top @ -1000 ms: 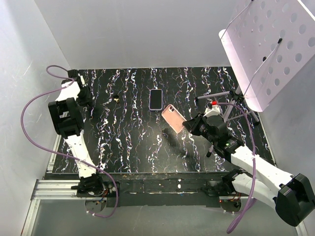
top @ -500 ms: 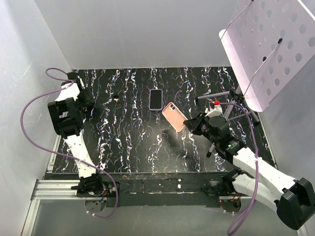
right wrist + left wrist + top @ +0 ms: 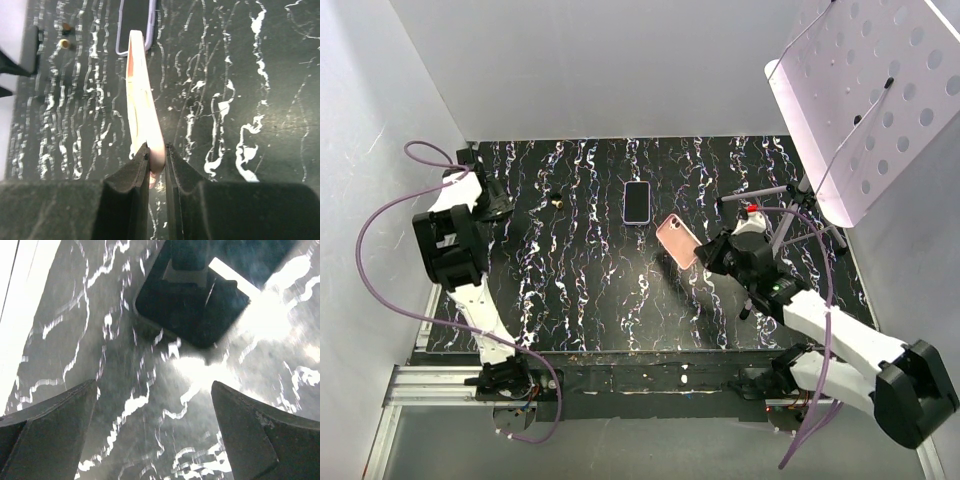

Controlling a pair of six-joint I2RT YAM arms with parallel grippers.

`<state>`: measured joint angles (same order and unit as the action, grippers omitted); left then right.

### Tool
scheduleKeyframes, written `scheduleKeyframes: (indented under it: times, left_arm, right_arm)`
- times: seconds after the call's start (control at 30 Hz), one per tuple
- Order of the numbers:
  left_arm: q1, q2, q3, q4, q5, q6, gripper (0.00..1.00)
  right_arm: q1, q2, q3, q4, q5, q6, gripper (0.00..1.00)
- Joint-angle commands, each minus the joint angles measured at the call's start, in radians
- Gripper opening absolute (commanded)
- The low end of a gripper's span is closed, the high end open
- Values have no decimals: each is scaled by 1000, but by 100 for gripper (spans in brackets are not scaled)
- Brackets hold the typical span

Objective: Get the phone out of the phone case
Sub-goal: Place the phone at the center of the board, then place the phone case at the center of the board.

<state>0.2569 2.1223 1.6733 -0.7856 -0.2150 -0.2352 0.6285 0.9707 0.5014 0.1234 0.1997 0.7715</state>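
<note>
My right gripper will next move outward and down to the bare tabletop beside the phone and let go of the case's near edge, because the phone is outside the case.
The phone (image 3: 637, 201) lies flat on the black marbled table, dark screen up with a lavender rim; the right wrist view shows its near end (image 3: 135, 25). The pink phone case (image 3: 677, 241) hangs tilted above the table just right of the phone. My right gripper (image 3: 706, 254) is shut on the case's near edge; in the right wrist view the case (image 3: 141, 100) runs edge-on away from the gripper (image 3: 156, 155), slightly bowed. My left gripper (image 3: 490, 200) stands open over the table's far left, and between its fingers (image 3: 155, 390) there is only table.
Two small brass-coloured bits (image 3: 557, 199) lie left of the phone. A white perforated panel on a tripod (image 3: 865, 95) overhangs the back right. A flat black phone-sized slab lies on the table ahead of the left gripper. White walls close in the left and back.
The left gripper has opened wide and its arm has shifted slightly left. The right gripper has kept its hold on the pink case, which has turned a little steeper.
</note>
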Motion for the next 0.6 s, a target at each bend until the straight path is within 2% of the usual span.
scheduleKeyframes:
  times: [0.0,0.2,0.33,0.4,0.57]
  left_arm:
    - [-73,-292,-121,35,58,-102,98]
    - [-218,-511,-289,123,297,-229,98]
    - [-326,-712,-521,329,440,-302,98]
    - [-370,-777,-601,405,514,-241,98]
    - [-447,-866,-658,367,482,-147,97]
  right_arm:
    - [-3,82,120,4,115,-84,1]
    - [-1,219,279,-91,223,-107,1]
    - [-3,367,409,-119,326,-127,1]
    - [-4,443,475,-149,371,-149,1]
    - [-41,606,633,-214,368,-133,1]
